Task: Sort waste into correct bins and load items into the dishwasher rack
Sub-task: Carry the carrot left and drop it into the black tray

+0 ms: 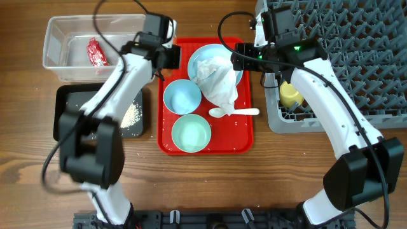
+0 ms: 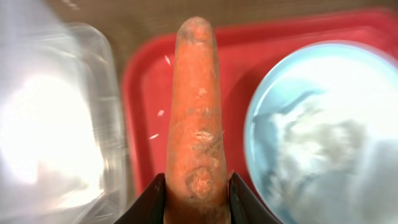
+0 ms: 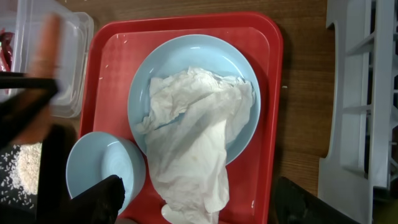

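The carrot is food too, so my left gripper needs to move back and down next, from the red tray's edge to over the rice [image 1: 132,114] in the black tray [image 1: 70,108].
My left gripper [image 2: 196,186] is shut on the orange carrot [image 2: 196,112] and holds it above the red tray's left edge, beside the clear tub [image 1: 63,41]. In the overhead view the left gripper [image 1: 166,57] is there too. The red wrapper [image 1: 96,52] lies in the tub. Rice [image 1: 132,114] lies in the black tray [image 1: 70,108]. My right gripper [image 3: 196,199] is open above the white napkin [image 3: 193,130], which lies on the light-blue plate [image 3: 186,53]. The yellow cup [image 1: 290,95] sits in the grey rack [image 1: 343,57]. The brown lump is out of view.
The red tray [image 1: 245,137] also holds the light-blue bowl [image 1: 182,95], the pale-green bowl [image 1: 191,133] and the white spoon [image 1: 235,112]. The rack stands close to the tray's right edge. Both arms reach over the tray's far end.
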